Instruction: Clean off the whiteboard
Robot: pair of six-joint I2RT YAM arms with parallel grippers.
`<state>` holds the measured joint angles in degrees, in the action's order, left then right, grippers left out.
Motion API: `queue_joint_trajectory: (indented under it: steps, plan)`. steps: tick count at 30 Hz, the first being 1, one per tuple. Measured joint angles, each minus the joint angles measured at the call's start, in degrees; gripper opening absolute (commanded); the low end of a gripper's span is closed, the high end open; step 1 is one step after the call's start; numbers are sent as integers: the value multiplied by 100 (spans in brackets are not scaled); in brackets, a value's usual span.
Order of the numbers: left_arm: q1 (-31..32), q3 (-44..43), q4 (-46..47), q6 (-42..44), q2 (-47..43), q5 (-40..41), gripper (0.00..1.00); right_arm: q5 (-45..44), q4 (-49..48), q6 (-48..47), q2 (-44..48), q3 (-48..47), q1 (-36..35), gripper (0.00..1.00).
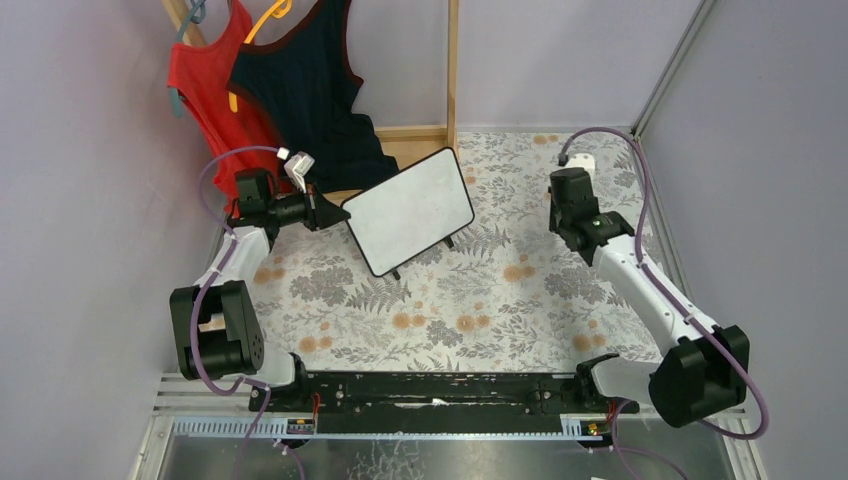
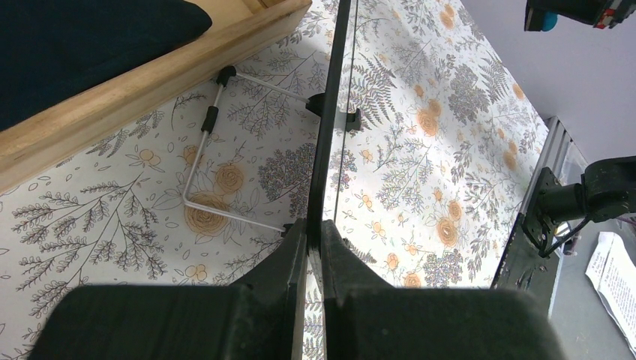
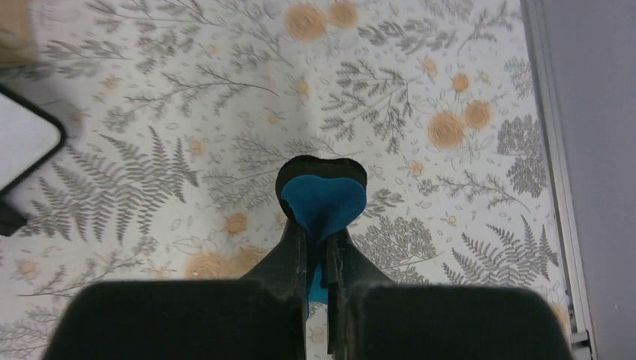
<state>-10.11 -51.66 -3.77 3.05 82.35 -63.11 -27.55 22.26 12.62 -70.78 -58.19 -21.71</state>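
The blue eraser pad goes down in my right gripper next for release on the clear patch of flowered table below, as the whiteboard's side is blank.
The whiteboard (image 1: 410, 210) stands tilted at the back middle of the flowered table, and its face looks blank white. My left gripper (image 1: 335, 212) is shut on its left rim. In the left wrist view the whiteboard (image 2: 330, 135) runs edge-on between my fingers at the left gripper (image 2: 315, 232), with its wire stand (image 2: 196, 180) on the table behind it. My right gripper (image 1: 562, 215) hangs over the table to the right of the board, apart from it. It is shut on a blue eraser pad (image 3: 324, 196) at the right gripper (image 3: 319, 229). One whiteboard corner (image 3: 22, 142) shows at that view's left edge.
A red top (image 1: 215, 90) and a dark top (image 1: 310, 90) hang at the back left over a wooden frame (image 1: 452, 70). The frame's base (image 2: 150, 82) lies close behind the board. Walls close in both sides; a black rail (image 1: 430, 390) runs along the near edge.
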Motion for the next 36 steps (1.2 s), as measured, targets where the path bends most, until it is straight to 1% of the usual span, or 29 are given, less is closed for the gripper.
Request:
queue_joint_trajectory:
  steps: [5,8,10,13,18,23,24,26,29,36]
  plan:
    - [2,-2,-2,0,0,17,0,734,431,190,-407,0,758,0]
    - [0,-2,-4,0,0,35,0,1143,540,299,-892,0,997,5]
    - [2,-2,-4,2,0,44,0,1416,542,354,-1156,2,1082,12]
    - [0,-4,-11,11,0,61,0,1703,514,391,-1464,0,1178,19]
    - [2,-15,-42,63,2,87,0,1958,527,339,-2094,-90,1508,27]
    - [2,-42,-63,74,37,98,0,2116,527,188,-2592,-280,1799,32]
    - [0,-44,-63,74,42,98,0,2122,520,164,-2664,-308,1832,35]
    - [0,-57,-72,76,52,98,0,2124,516,122,-2765,-339,1882,44]
    - [2,-87,-109,87,74,103,0,2146,505,72,-2863,-343,1934,53]
    - [0,-107,-149,116,83,107,0,2258,433,37,-2929,-343,1965,71]
